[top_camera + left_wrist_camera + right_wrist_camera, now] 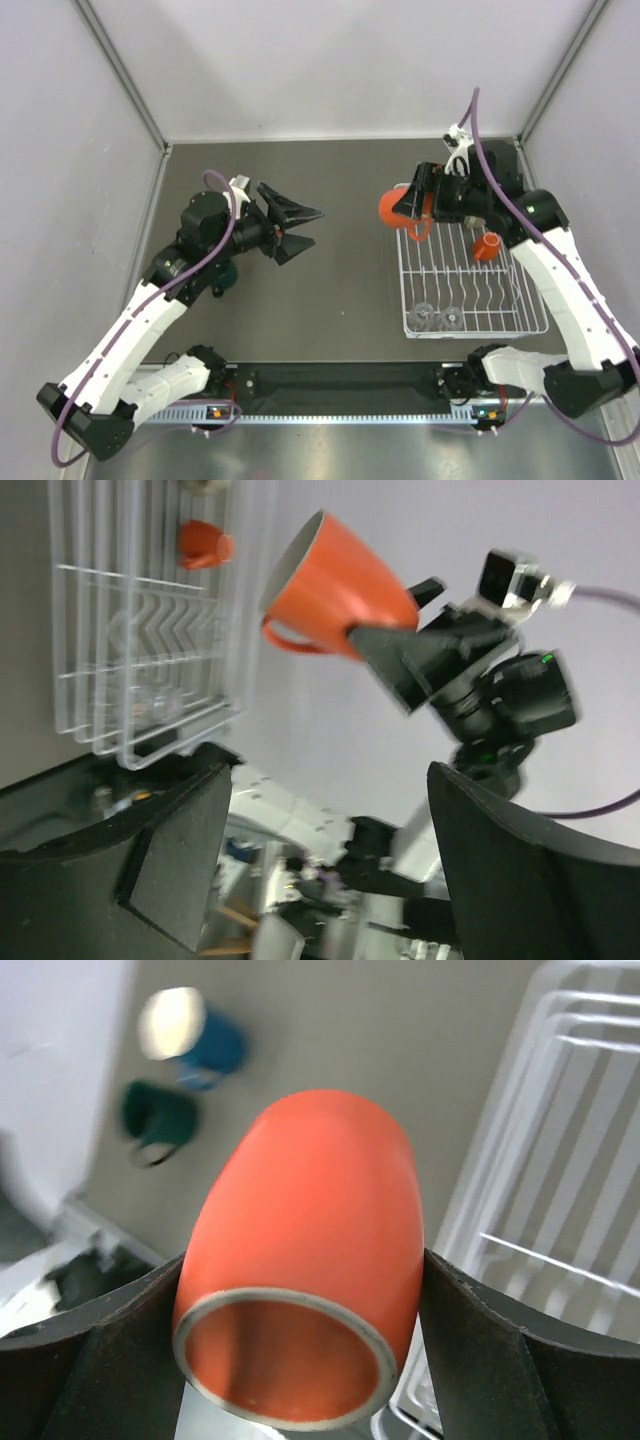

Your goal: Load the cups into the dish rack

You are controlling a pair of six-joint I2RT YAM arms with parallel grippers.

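Observation:
I will tilt my right gripper downward next. Then I will lower the large orange mug onto the rack's wires next to the beige object.
My right gripper (pixel 412 212) is shut on the large orange mug (pixel 392 208), held on its side in the air at the far left corner of the white wire dish rack (pixel 475 290). The right wrist view shows the mug (pixel 310 1250) squeezed between both fingers, base towards the camera, with the rack (pixel 570 1140) to its right. The tiny orange cup (pixel 487 247) and two clear glasses (pixel 438 318) sit in the rack. The blue mug (pixel 205 1045) and dark green cup (pixel 158 1115) stand on the table. My left gripper (pixel 295 230) is open and empty, raised mid-table, facing the mug (pixel 335 585).
A dark cup (pixel 226 277) shows partly under my left arm. A beige object (pixel 205 485) shows at the rack's far end (pixel 140 630). White walls close in the dark table (pixel 340 290) on three sides. The arm bases stand along the near edge.

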